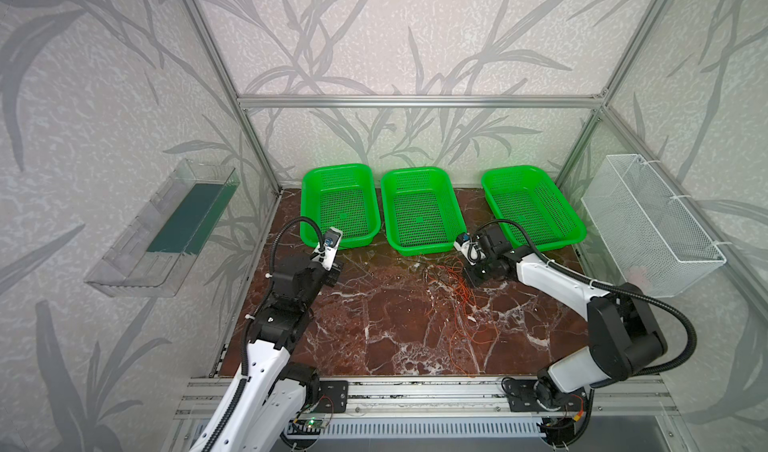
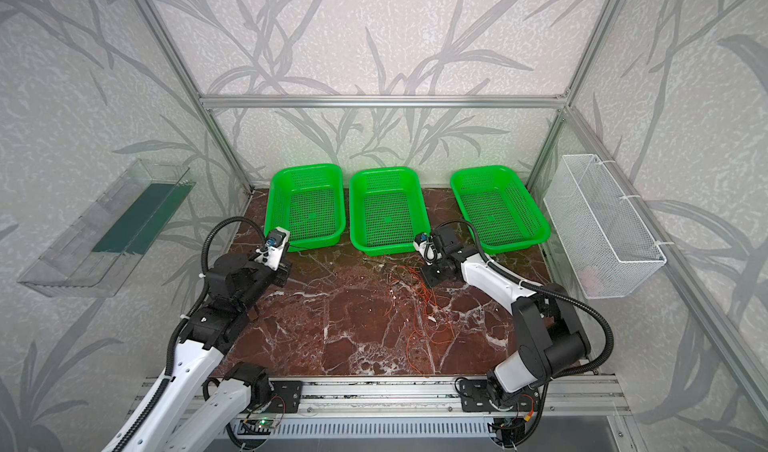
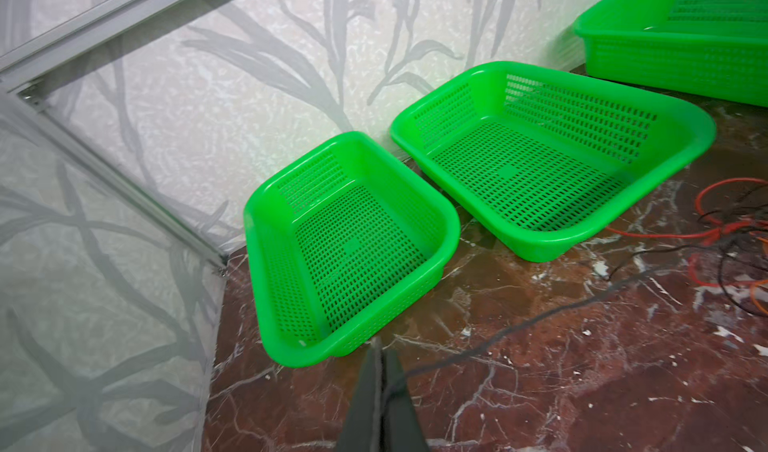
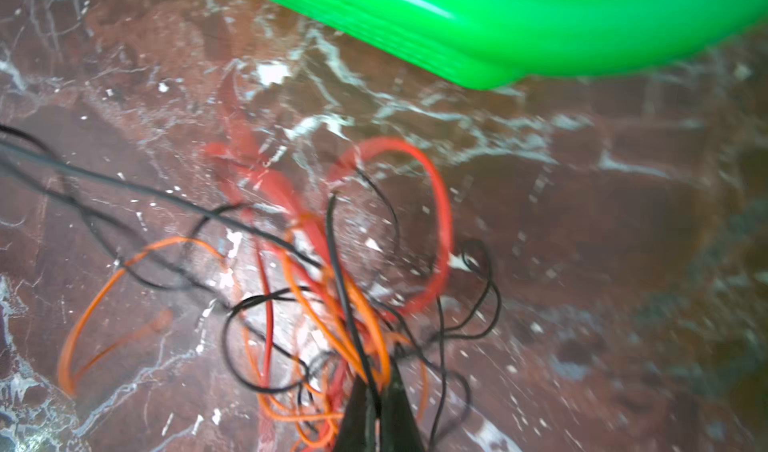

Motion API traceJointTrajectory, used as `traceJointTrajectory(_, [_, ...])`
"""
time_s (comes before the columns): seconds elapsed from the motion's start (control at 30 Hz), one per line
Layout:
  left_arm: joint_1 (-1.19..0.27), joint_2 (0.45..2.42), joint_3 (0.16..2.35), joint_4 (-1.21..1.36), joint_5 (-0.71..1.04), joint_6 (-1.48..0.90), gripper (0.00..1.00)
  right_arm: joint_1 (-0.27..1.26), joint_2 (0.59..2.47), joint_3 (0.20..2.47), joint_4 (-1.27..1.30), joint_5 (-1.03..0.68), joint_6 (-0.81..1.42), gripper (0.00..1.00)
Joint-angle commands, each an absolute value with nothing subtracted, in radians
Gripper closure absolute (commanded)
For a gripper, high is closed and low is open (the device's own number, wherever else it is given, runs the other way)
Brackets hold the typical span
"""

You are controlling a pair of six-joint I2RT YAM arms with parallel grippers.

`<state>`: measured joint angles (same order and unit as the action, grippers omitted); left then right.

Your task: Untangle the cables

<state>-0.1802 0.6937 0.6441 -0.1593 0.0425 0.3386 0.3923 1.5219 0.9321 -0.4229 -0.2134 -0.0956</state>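
I will pull the black piece of cable with my right gripper away from the tangle, over the bare marble toward the white wire basket, and let it go.
The cables lie as a loose tangle of thin orange, red and black wires on the marble table, right of centre. My right gripper is down in the tangle's far end, shut on a black strand and orange strands. One black cable runs taut from the tangle across the table into my left gripper, which is shut on it. That gripper sits by the near corner of the left green basket. In both top views its fingertips are hidden under the wrist.
Three green mesh baskets stand along the back wall, left, middle and right. A white wire basket hangs on the right wall. A clear tray hangs on the left wall. Aluminium frame posts mark the corners.
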Motion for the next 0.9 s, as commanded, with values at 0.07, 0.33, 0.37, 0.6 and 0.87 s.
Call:
traceJointTrajectory(0.07, [-0.098,0.677,0.668,-0.161,-0.014,0.31,1.0,0.273,1.468,0.869,-0.496,-0.232,-0.119,1.0])
traceJointTrajectory(0.33, [-0.024,0.694,0.689,-0.155,0.02,0.3,1.0,0.168,1.476,0.856,-0.56,-0.108,-0.161,1.0])
traceJointTrajectory(0.37, [-0.021,0.696,0.691,-0.153,0.019,0.301,1.0,0.165,1.477,0.856,-0.562,-0.087,-0.165,1.0])
traceJointTrajectory(0.6, [-0.013,0.706,0.701,-0.148,0.019,0.303,1.0,0.136,1.483,0.857,-0.566,0.028,-0.184,1.0])
traceJointTrajectory(0.87, [0.001,0.723,0.714,-0.134,-0.001,0.314,1.0,0.047,1.485,0.858,-0.56,0.076,-0.193,1.0])
